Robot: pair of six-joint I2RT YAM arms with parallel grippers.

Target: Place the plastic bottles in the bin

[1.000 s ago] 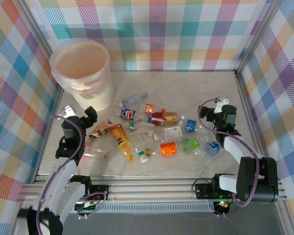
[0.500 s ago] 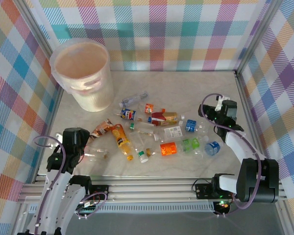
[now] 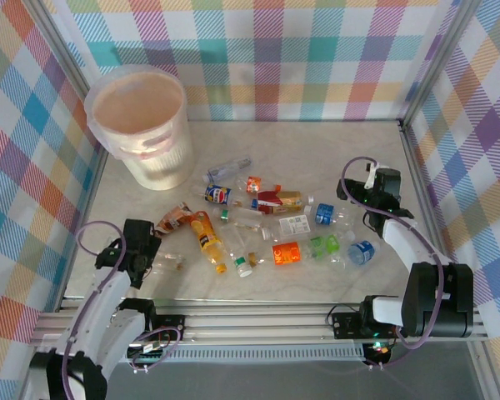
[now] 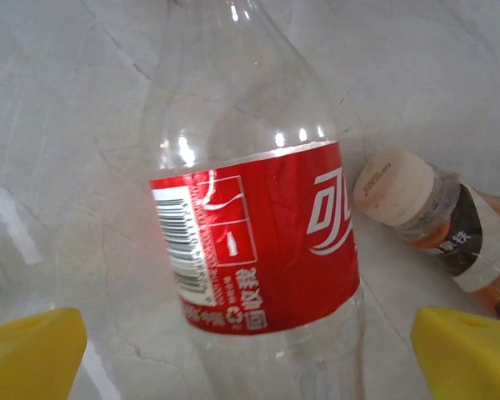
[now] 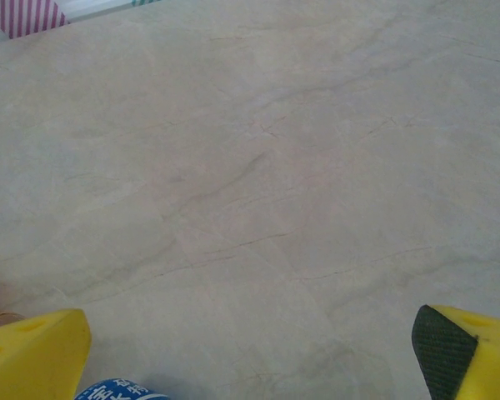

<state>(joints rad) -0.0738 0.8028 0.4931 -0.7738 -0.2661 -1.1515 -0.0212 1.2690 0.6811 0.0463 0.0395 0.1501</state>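
Observation:
The red-labelled clear bottle (image 4: pixel 262 246) lies untouched between my wide-apart yellow fingers, so my left gripper should go straight down and close on it next.
Several plastic bottles (image 3: pixel 267 225) lie scattered across the middle of the table. The bin (image 3: pixel 142 125), a big whitish-pink bucket, stands at the far left. My left gripper (image 3: pixel 147 252) hangs open at the near left over a clear bottle (image 3: pixel 163 263). In the left wrist view this red-labelled clear bottle (image 4: pixel 258 242) lies between the wide-apart yellow fingertips (image 4: pixel 29 350) of the left gripper (image 4: pixel 250 354), untouched. A beige-capped orange bottle (image 4: pixel 437 229) lies beside it. My right gripper (image 3: pixel 368 193) stands open over bare table (image 5: pixel 258 192), right gripper (image 5: pixel 252 354) empty, a blue-labelled bottle (image 5: pixel 117 390) at its left finger.
Checked walls and metal frame posts close in the table on three sides. The right post (image 3: pixel 417 167) runs close to the right arm. Bare marble lies behind the bottles (image 3: pixel 317 154) and along the near edge (image 3: pixel 275 287).
The left arm has swung back from beside the bin toward the near left and now sits over the clear red-labelled bottle. The right arm has shifted only slightly.

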